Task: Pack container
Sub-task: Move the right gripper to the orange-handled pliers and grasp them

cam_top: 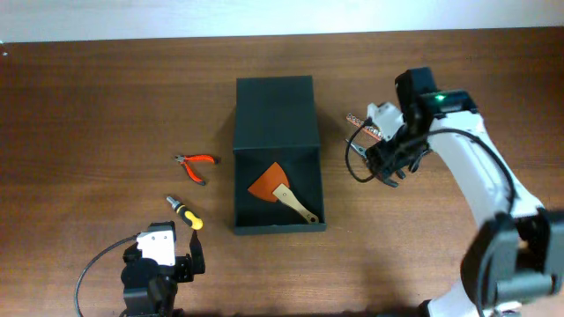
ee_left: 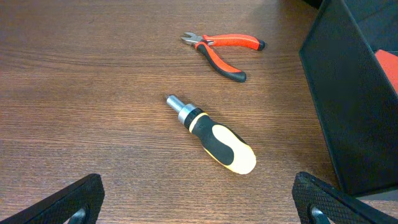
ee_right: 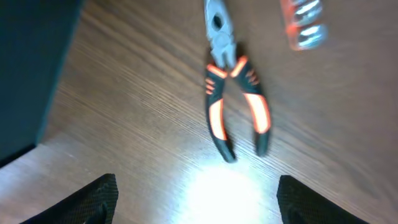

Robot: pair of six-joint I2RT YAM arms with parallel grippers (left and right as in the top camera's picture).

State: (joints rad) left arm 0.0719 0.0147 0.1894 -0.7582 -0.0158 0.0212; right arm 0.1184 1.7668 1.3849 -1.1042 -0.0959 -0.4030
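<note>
The pliers are lying below my open right gripper. It needs to go down next onto the handle nearer the container [ee_right: 217, 119], where the spread handles leave a gap for one finger.
The container [cam_top: 245, 189] is a dark green box in the middle of the table, its flap lid [cam_top: 275, 113] lying open behind it. An orange scraper with a wooden handle [cam_top: 278, 192] lies inside. My left gripper [cam_top: 172, 255] is open and empty, low over the table just short of a stubby yellow and black screwdriver [ee_left: 214, 138]; the container wall [ee_left: 348, 106] is to its right. My right gripper [cam_top: 390, 165] is open and empty to the right of the container, above orange and black pliers [ee_right: 233, 102]. The container edge shows in the right wrist view [ee_right: 31, 68].
Small red-handled cutters [cam_top: 196, 165] lie left of the container; they also show in the left wrist view [ee_left: 225, 51]. The screwdriver [cam_top: 185, 214] lies below them. A red holder of metal bits [ee_right: 303, 25] lies beyond the pliers, partly seen overhead [cam_top: 358, 119].
</note>
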